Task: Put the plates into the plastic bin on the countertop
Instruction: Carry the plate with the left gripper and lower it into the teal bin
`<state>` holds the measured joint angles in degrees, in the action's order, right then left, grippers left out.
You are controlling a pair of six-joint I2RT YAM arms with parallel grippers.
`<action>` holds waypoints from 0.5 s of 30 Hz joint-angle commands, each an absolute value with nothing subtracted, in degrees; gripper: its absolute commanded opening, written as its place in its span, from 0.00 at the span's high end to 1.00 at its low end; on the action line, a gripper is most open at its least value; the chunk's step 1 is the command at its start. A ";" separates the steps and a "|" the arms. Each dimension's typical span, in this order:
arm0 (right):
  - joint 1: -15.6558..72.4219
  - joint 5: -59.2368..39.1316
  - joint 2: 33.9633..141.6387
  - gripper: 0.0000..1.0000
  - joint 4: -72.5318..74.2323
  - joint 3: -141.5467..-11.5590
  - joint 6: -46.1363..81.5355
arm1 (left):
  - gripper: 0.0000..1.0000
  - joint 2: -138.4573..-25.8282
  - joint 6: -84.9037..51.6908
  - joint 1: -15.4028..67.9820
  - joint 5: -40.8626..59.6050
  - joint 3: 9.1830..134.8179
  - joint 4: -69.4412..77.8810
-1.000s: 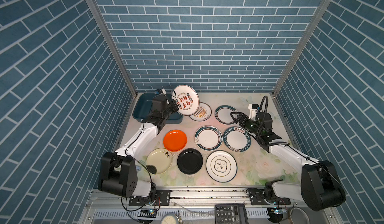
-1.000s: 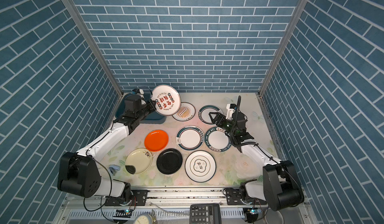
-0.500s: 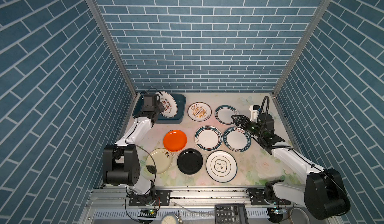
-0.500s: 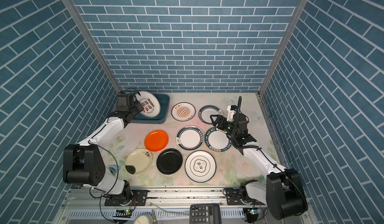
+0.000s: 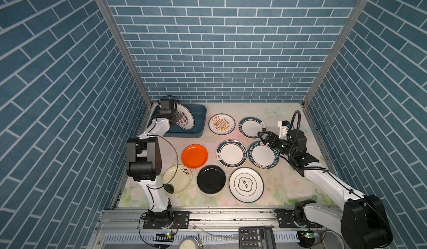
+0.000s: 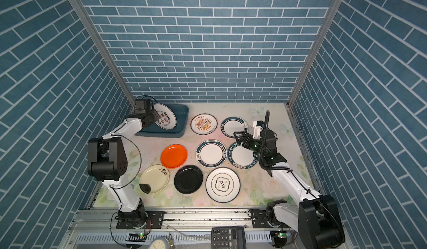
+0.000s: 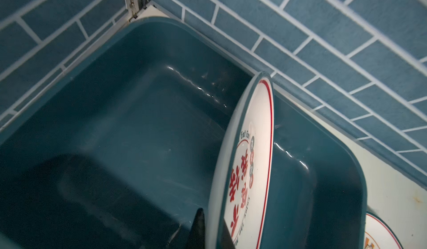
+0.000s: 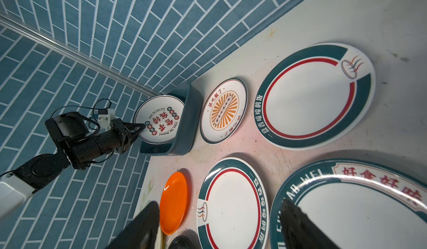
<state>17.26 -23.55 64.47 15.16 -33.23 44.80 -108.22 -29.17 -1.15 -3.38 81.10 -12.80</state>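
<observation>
My left gripper should next move down toward the bin's end near the sunburst plate (image 5: 198,122) (image 7: 293,191) and release the white plate's rim, as it still hangs tilted inside the bin.
The dark teal plastic bin (image 5: 199,118) (image 7: 143,130) stands in the back left corner of the countertop (image 5: 288,185). My left gripper (image 5: 176,118) (image 7: 211,234) is shut on the rim of a white plate with red lettering (image 5: 186,120) (image 7: 250,157), held tilted inside the bin. My right gripper (image 5: 263,137) (image 8: 217,213) hangs open and empty above the teal-rimmed plates (image 5: 252,127) (image 5: 263,155) (image 8: 231,204). Sunburst (image 5: 221,124), orange (image 5: 194,155), black (image 5: 211,179), cream (image 5: 176,178) and emblem (image 5: 246,184) plates lie flat.
Blue brick walls close in the back and both sides. The grey metal rail (image 5: 231,215) runs along the front, with a calculator (image 5: 256,237), a dial-faced disc (image 5: 189,244) and a metal bowl (image 5: 331,241) below it.
The left gripper carried the lettered plate from beside the bin leftward and lowered it into the bin. The right arm barely shifted, its jaws still open.
</observation>
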 commanded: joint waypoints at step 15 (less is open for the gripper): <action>17.57 -18.40 62.40 0.19 3.47 -33.31 43.30 | 0.69 -115.87 -24.01 -1.32 1.54 89.71 -20.04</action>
<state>17.28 -20.67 63.72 7.64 -31.83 44.91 -114.17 -26.17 -1.17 1.23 88.27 -17.47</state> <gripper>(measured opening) 0.814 0.285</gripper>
